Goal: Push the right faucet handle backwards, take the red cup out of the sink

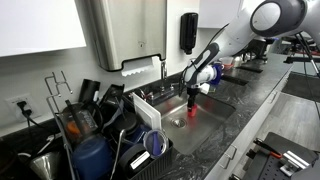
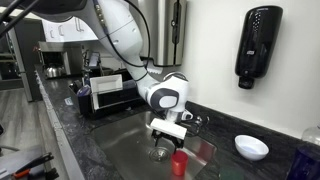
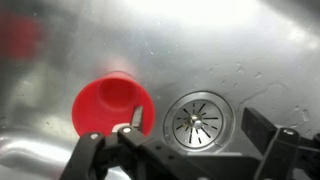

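Note:
One finger already hangs over the red cup's opening. My gripper next moves down and toward the red cup (image 3: pixel 113 103) to straddle the cup's rim by the drain.
The red cup (image 3: pixel 113 103) stands upright on the floor of the stainless-steel sink (image 3: pixel 250 50), just left of the round drain (image 3: pixel 197 120) in the wrist view. It also shows in an exterior view (image 2: pixel 179 163). My gripper (image 3: pixel 195 128) is open and hangs low inside the basin, centred over the drain. Its left finger is right at the cup's rim and its right finger is far off to the other side. The cup is beside the jaws, not between them. The gripper shows in both exterior views (image 2: pixel 166 136) (image 1: pixel 193 103). The faucet (image 1: pixel 163 68) stands behind the basin.
A dish rack (image 1: pixel 90 125) crowded with pots and utensils sits beside the sink, with a blue-and-white container (image 1: pixel 155 142) at its edge. A black soap dispenser (image 2: pixel 257 40) hangs on the wall. A white bowl (image 2: pixel 251 147) rests on the dark countertop (image 2: pixel 80 150).

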Robot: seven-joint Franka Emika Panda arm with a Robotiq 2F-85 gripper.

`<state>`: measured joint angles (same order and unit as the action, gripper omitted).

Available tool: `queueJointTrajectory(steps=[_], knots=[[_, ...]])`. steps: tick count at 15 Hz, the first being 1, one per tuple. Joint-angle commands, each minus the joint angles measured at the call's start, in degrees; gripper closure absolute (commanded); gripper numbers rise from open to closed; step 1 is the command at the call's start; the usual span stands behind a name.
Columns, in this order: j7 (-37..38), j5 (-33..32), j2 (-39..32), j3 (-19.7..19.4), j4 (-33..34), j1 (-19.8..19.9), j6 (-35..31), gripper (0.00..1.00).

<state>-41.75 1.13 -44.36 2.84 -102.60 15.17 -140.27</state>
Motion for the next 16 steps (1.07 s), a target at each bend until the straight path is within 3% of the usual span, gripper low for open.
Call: queueJointTrajectory(steps=[1,16], knots=[[-1.56,-3.08,-1.08,-0.1,0.24,-0.23,-3.34,0.0],[-1.92,-6.95,-3.65,-0.06,-0.16,0.67,-10.05,0.0]])
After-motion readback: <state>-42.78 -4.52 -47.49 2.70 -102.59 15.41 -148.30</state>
